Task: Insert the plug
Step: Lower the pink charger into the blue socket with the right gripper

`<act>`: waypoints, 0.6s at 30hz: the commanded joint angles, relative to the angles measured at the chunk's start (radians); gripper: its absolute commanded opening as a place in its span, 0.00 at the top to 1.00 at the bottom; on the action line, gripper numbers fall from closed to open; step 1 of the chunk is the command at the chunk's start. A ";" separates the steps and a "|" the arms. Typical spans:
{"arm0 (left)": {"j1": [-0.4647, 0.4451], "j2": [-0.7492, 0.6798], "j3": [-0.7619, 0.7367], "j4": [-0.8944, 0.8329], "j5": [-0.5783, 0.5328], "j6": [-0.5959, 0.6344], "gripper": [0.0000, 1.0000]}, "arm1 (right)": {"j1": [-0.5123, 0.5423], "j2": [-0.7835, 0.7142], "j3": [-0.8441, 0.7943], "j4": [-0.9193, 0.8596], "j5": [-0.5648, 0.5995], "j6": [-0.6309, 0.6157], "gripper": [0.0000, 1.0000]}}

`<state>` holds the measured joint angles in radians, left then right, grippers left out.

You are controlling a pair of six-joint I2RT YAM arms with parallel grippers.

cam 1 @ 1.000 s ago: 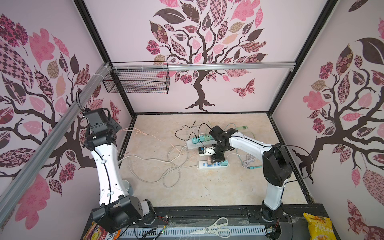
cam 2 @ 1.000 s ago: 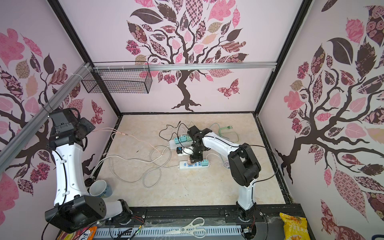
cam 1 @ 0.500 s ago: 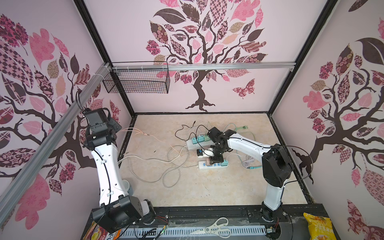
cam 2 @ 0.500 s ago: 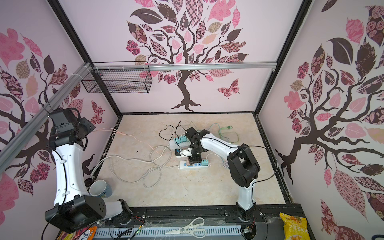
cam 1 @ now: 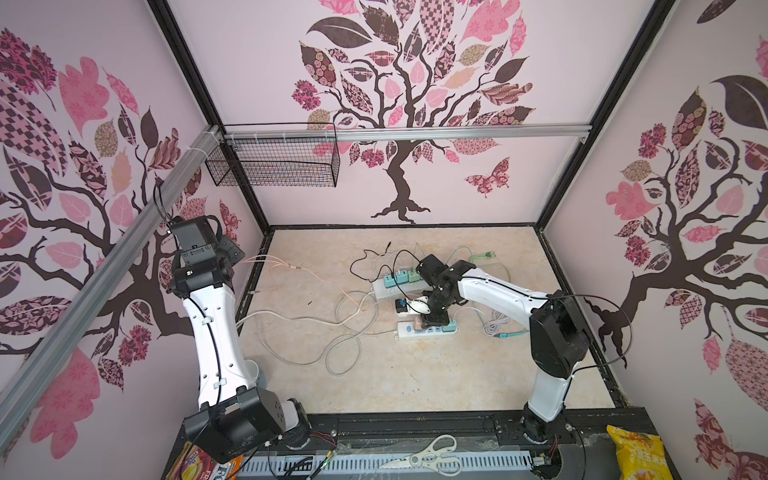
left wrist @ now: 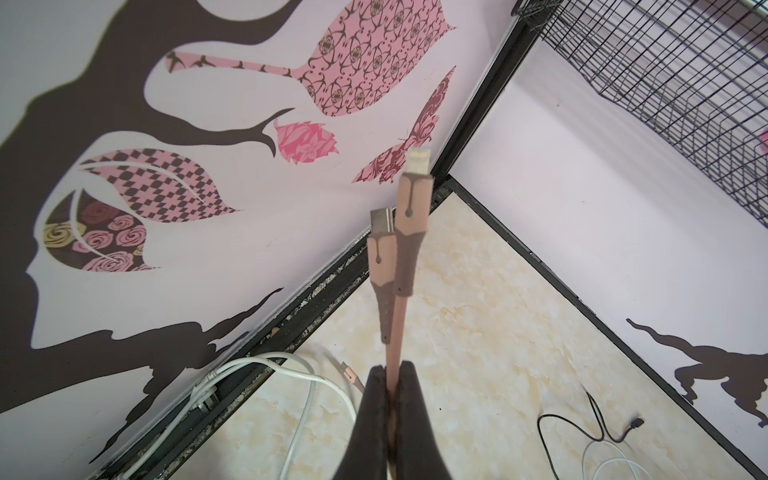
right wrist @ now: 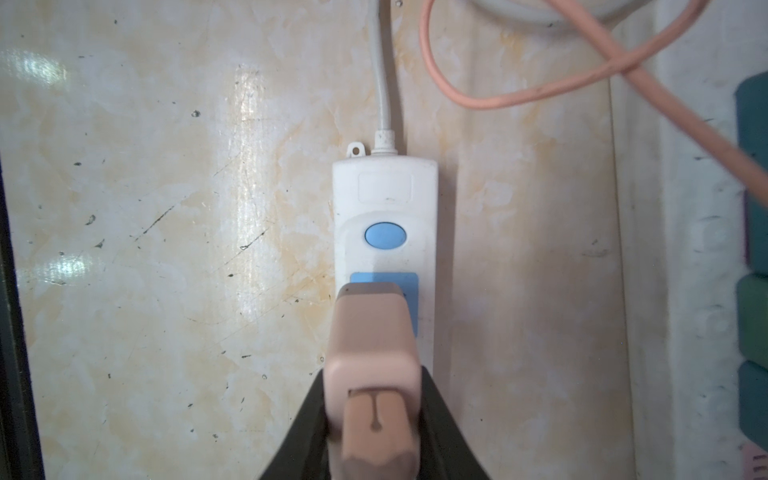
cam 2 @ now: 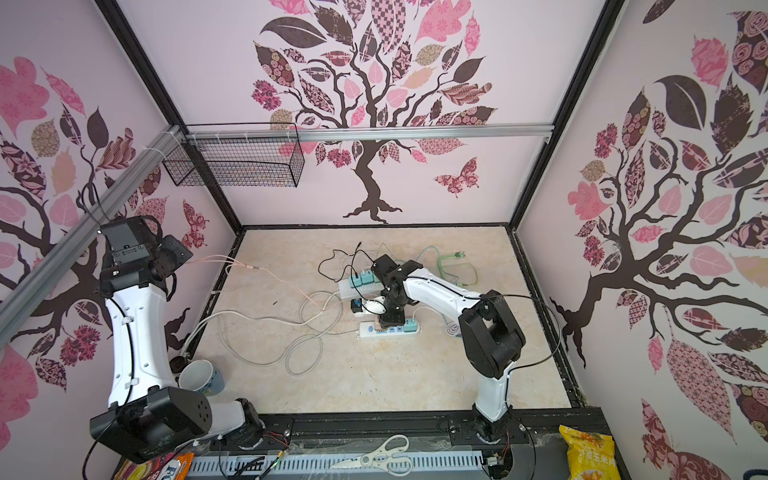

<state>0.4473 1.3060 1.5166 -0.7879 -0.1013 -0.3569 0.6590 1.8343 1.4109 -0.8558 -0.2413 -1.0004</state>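
Note:
My right gripper moves down next, presses the pink plug into the first blue socket by the button (cam 1: 418,328) (right wrist: 408,297) and releases it, since that socket lies below my gripper.
My right gripper (right wrist: 372,374) is shut on a pink plug (right wrist: 372,332), a finger on each of its sides. The plug stands over the first blue socket of a white power strip (right wrist: 384,187), just beyond the strip's blue button; its prongs are hidden. In both top views the right gripper (cam 1: 434,320) (cam 2: 390,320) points down onto this strip (cam 1: 405,330) (cam 2: 368,331). My left gripper (left wrist: 390,370) is raised by the left wall and shut on the thin pink cable (left wrist: 395,324), whose two connectors (left wrist: 411,232) stick out beyond the fingers.
A second white strip with teal adapters (cam 1: 399,282) lies just behind the first. White cable loops (cam 1: 345,332) spread left of the strips, a green cable (cam 1: 490,328) to the right. A mug (cam 2: 201,376) sits by the left arm's base. Scissors (cam 1: 432,455) lie on the front rail.
The right arm has shifted only slightly over the strip, keeping the plug in its fingers. The left arm has stayed where it was.

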 commanded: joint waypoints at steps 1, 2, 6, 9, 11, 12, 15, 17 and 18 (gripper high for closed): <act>0.002 0.001 -0.019 0.013 0.009 0.016 1.00 | -0.002 -0.048 -0.007 -0.014 0.000 -0.012 1.00; 0.002 0.002 -0.019 0.013 0.008 0.016 1.00 | -0.002 -0.045 -0.006 -0.015 -0.003 -0.012 1.00; 0.003 0.003 -0.022 0.013 0.008 0.017 1.00 | -0.001 -0.024 -0.019 -0.005 -0.014 -0.012 1.00; 0.002 0.005 -0.025 0.014 0.011 0.017 1.00 | 0.000 0.000 -0.039 0.020 -0.023 -0.015 1.00; 0.003 0.007 -0.025 0.014 0.013 0.018 1.00 | 0.000 0.020 -0.048 0.030 -0.028 -0.014 1.00; 0.002 0.008 -0.026 0.014 0.012 0.018 1.00 | -0.001 0.030 -0.052 0.035 -0.031 -0.014 1.00; 0.002 0.011 -0.027 0.013 0.014 0.019 1.00 | 0.001 0.042 -0.063 0.037 -0.022 -0.014 1.00; 0.003 0.013 -0.026 0.013 0.018 0.018 1.00 | 0.005 0.040 -0.069 0.037 -0.008 -0.012 1.00; 0.002 0.016 -0.026 0.014 0.021 0.016 1.00 | 0.008 0.042 -0.073 0.041 0.007 -0.011 1.00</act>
<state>0.4473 1.3121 1.5162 -0.7879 -0.0917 -0.3496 0.6590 1.8412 1.3621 -0.8001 -0.2584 -1.0077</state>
